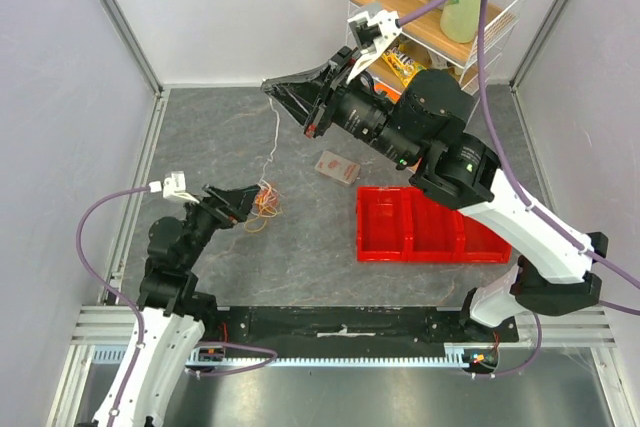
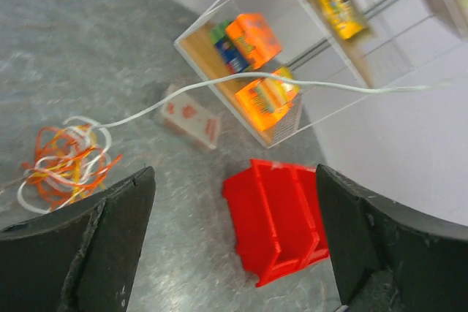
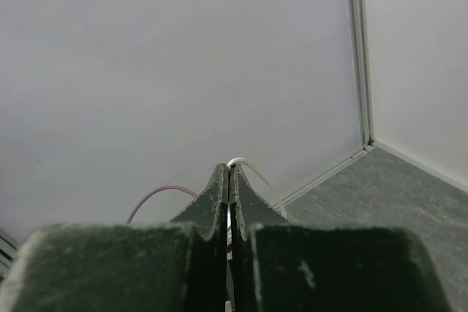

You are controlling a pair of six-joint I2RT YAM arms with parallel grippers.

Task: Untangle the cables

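Observation:
The stretched part of the white cable [image 1: 275,141] [image 2: 248,75] between the tangle and my right gripper hangs free above the table, so I will raise my left gripper outward onto it.
A small tangle of orange, yellow and white cables [image 1: 266,206] lies on the grey table; it also shows in the left wrist view [image 2: 67,164]. One white cable [image 1: 276,137] runs stretched from the tangle up to my right gripper [image 1: 272,88], which is shut on its end [image 3: 238,161] high above the table. In the left wrist view this strand [image 2: 219,84] crosses the frame. My left gripper [image 1: 250,199] is open and empty, in the air well above the table and the tangle.
A red divided bin [image 1: 425,227] sits right of centre, also in the left wrist view [image 2: 281,217]. A small pink carton [image 1: 337,166] lies behind it. A wire shelf [image 1: 440,17] with bottles and boxes stands at the back right.

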